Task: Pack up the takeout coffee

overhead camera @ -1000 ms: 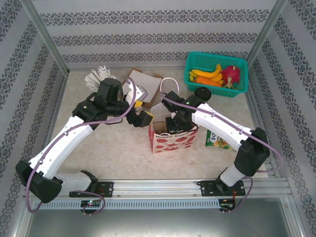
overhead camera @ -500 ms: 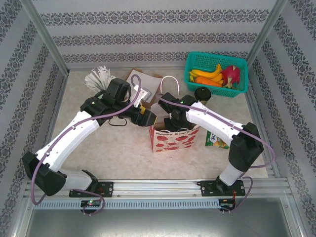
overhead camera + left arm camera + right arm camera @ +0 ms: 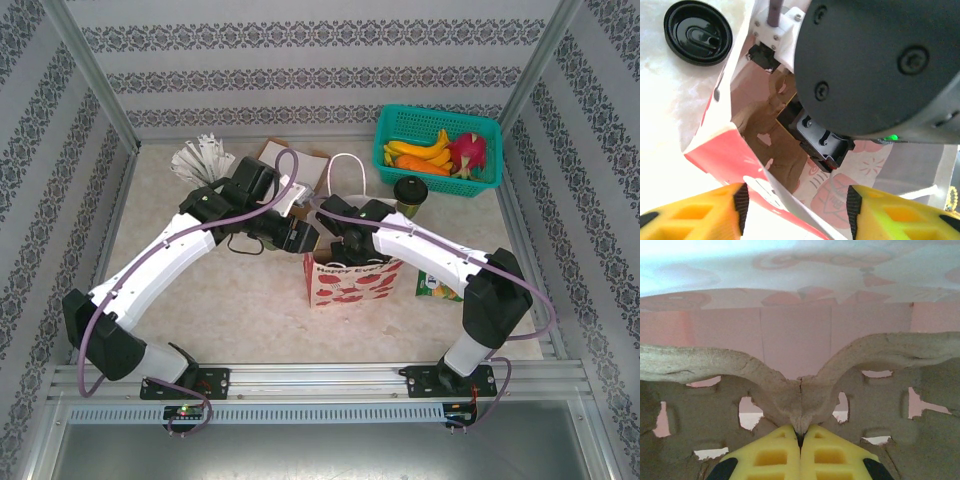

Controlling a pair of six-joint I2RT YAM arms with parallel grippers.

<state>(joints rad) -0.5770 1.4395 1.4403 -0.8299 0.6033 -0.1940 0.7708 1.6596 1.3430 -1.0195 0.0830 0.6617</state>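
Observation:
The cardboard carrier (image 3: 800,405) is already in the paper bag, so the robot's right gripper next needs to go down a little toward the bag's bottom and open to let go of the carrier's middle fold.
One takeout coffee (image 3: 410,192), a dark cup with a round black lid (image 3: 697,32), stands on the table behind the red and white paper bag (image 3: 352,278). My right gripper (image 3: 345,252) reaches down inside the bag. It is shut on the middle ridge of the brown cardboard carrier (image 3: 800,405), yellow fingertips pressed together (image 3: 801,437). My left gripper (image 3: 796,212) is at the bag's left rim (image 3: 308,258), open, with the bag's thin wall (image 3: 785,197) running between its yellow fingers (image 3: 735,207), apart from both pads.
A green basket (image 3: 437,150) of fruit sits back right. A cup of white sticks (image 3: 200,158) and a brown cardboard box with a white inside (image 3: 290,160) are back left. A green packet (image 3: 440,285) lies right of the bag. The right wrist's black housing (image 3: 880,65) looms over the bag opening.
My left arm swung right to the bag's rim and its jaws narrowed. The right arm shifted slightly left over the bag, uncovering the coffee cup behind it.

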